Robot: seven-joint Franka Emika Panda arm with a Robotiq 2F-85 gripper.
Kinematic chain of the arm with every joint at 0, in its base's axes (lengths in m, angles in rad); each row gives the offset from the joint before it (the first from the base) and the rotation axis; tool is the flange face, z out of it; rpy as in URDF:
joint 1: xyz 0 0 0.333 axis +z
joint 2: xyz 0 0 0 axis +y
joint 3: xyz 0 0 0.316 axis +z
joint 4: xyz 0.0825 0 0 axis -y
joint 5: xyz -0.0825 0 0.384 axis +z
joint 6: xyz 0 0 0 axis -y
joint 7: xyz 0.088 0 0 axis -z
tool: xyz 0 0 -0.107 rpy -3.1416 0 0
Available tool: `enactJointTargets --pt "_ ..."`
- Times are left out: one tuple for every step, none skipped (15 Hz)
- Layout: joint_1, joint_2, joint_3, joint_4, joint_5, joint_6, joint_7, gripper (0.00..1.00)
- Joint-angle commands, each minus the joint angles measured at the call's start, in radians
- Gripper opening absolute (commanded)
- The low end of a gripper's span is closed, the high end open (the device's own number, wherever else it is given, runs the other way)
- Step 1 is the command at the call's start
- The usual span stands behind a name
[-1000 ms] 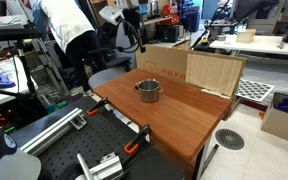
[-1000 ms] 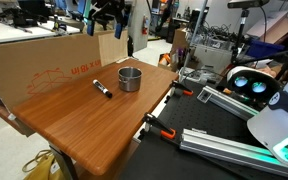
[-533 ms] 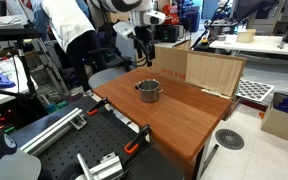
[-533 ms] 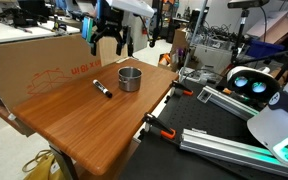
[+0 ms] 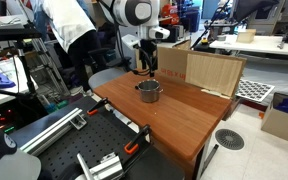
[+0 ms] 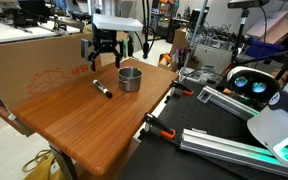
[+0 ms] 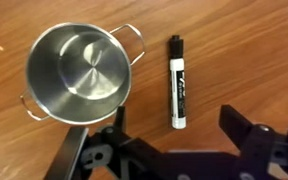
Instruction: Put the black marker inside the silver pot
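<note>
My gripper lowers next onto the marker, which lies below it and a little farther outward, since the open fingers are still too high to close on it.
The black marker lies flat on the wooden table, just beside the silver pot, which stands upright and empty. My gripper is open and empty above the marker, with one finger on each side of its near end. In an exterior view the gripper hangs above the marker, left of the pot. In an exterior view the gripper is above and behind the pot; the marker does not show there.
A large cardboard box stands along the table's back edge and also shows in an exterior view. Orange clamps grip the edge of the black board beside the table. A person stands behind the table.
The arm has come down over the table. The gripper now hangs open above the marker. Pot and marker have not moved.
</note>
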Motion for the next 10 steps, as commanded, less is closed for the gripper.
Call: enactJointTargets --pt "0.049 0.064 -0.044 0.09 -0.047 -0.078 0.071 1.0" --pt "0.058 0.082 -0.051 0.107 -0.06 -0.088 0.087 1.0" --pt "0.063 0.097 -0.055 0.121 -0.065 -0.096 0.093 1.0" --pt "0.069 0.115 -0.061 0.137 -0.074 -0.111 0.103 1.0" --pt "0.077 0.133 -0.068 0.151 -0.085 -0.111 0.113 1.0" --pt "0.086 0.15 -0.076 0.165 -0.101 -0.109 0.122 1.0" --pt "0.087 0.167 -0.077 0.18 -0.103 -0.116 0.12 1.0" --pt "0.092 0.181 -0.08 0.191 -0.109 -0.117 0.121 1.0" --pt "0.096 0.195 -0.08 0.203 -0.111 -0.117 0.117 1.0" --pt "0.099 0.206 -0.079 0.212 -0.113 -0.114 0.113 1.0"
